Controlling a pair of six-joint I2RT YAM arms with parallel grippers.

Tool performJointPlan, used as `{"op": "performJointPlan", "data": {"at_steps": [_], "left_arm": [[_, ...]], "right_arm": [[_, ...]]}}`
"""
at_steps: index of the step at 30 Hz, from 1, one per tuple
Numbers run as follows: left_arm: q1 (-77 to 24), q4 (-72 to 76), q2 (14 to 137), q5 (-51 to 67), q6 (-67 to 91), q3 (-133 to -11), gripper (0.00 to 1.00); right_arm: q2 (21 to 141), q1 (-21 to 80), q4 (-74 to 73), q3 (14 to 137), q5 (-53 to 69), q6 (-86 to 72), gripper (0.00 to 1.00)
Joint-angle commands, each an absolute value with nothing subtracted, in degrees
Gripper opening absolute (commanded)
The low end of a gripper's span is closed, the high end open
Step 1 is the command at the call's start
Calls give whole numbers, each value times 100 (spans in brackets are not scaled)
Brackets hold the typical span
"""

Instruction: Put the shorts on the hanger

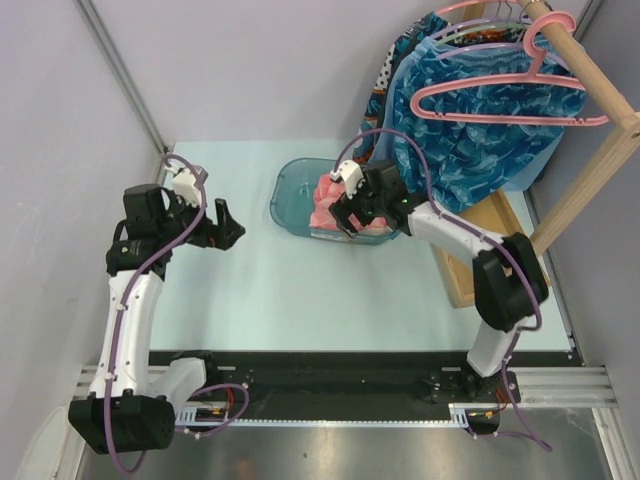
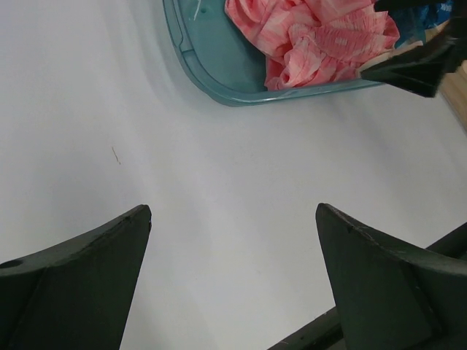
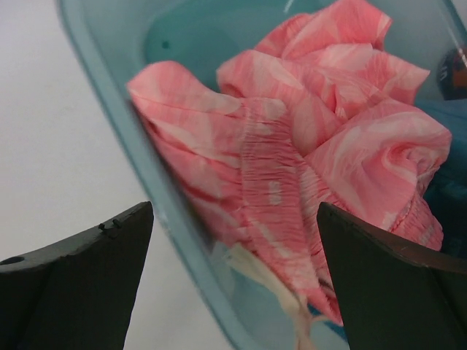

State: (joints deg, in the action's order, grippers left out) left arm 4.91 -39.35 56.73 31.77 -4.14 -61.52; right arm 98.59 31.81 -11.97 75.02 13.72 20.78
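Note:
I need to move my right gripper down into the bin next and close it on the shorts' gathered waistband (image 3: 271, 193) below its open fingers, because the cloth bunches there.
The coral-pink shorts (image 1: 325, 195) lie crumpled in a teal bin (image 1: 285, 190) at the middle of the table. My right gripper (image 1: 346, 218) hovers open just over the bin's near side. In the right wrist view its jaws (image 3: 235, 211) straddle the bin rim (image 3: 109, 95) and the gathered waistband of the shorts (image 3: 292, 146), with nothing gripped; a white drawstring (image 3: 255, 271) shows low down. My left gripper (image 1: 228, 225) stands open over bare table, left of the bin. The left wrist view shows the shorts (image 2: 314, 36) ahead. The pink hanger (image 1: 520, 119) hangs on the wooden rod at the back right.
Blue patterned garments (image 1: 480, 150) hang on the wooden rack (image 1: 590, 170) behind the pink hanger, along with a lilac hanger (image 1: 470, 47). The rack's wooden base (image 1: 465, 270) sits right of the bin. Grey walls close in the left and right sides.

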Motion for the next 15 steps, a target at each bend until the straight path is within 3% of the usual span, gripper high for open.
{"op": "performJointPlan", "data": {"at_steps": [1,7,9,10,11,13,15], "left_arm": [[501,-3744,5766,3366,-685,-6223,100],[510,-3551,6089,3269,-747,-6090,100],[518,-3699,6205,3331,-747,-6169,100],[519,-3744,6266,3322,-764,-6231,100],[510,-3779,6301,3314,-782,-6249,100],[510,-3814,6302,3348,-826,-6275,100],[510,-3788,6249,3410,-844,-6275,100]], "right_arm": [[10546,2971,-941,8006,1178,2566,100],[11486,2821,-1274,8384,1396,3119,100],[11680,2769,-1414,8464,1485,3199,92],[11689,2760,-1432,8499,1546,3251,86],[11681,2768,-1459,8603,1564,3261,71],[11593,2742,-1783,8849,1643,3261,57],[11540,2716,-2467,9463,1740,3252,27]]}}
